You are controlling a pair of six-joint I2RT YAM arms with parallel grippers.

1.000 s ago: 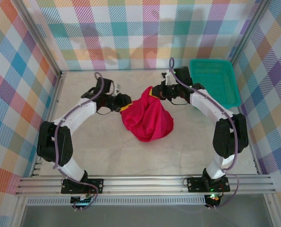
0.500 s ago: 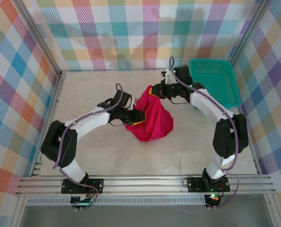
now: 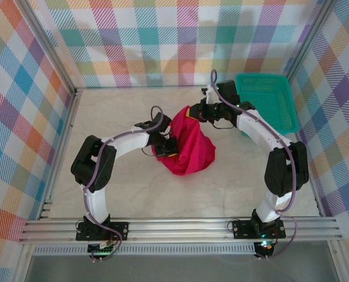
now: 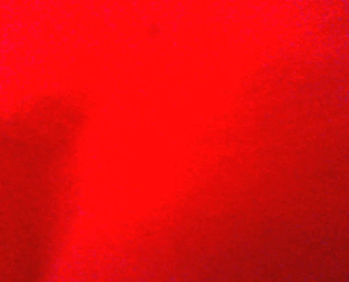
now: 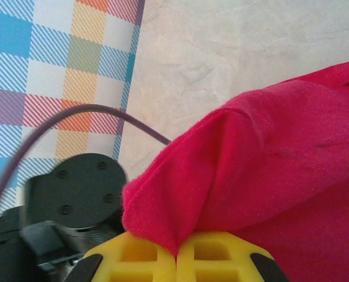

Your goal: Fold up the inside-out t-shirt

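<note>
My right gripper has the peak between its yellow fingertips and will next move toward the teal basket and then let go, because the shirt is bunched in a heap.
The inside-out t-shirt is a bright red bunched heap in the middle of the table, pulled up to a peak at its far side. My right gripper is shut on that peak. In the right wrist view a folded edge of the red cloth is pinched between the closed yellow fingertips of the right gripper. My left gripper is pushed into the shirt's left side and shut on the cloth there. Red fabric lies right against its camera and hides the fingers.
A teal plastic basket stands at the back right corner, beside the right arm. Checked walls and metal rails close in the table. Bare table lies in front of and left of the shirt. A black arm joint and purple cable sit close to the right gripper.
The left arm has swung right from beside the shirt into its left side, and its gripper has shut there. The right gripper has kept hold of the raised peak.
</note>
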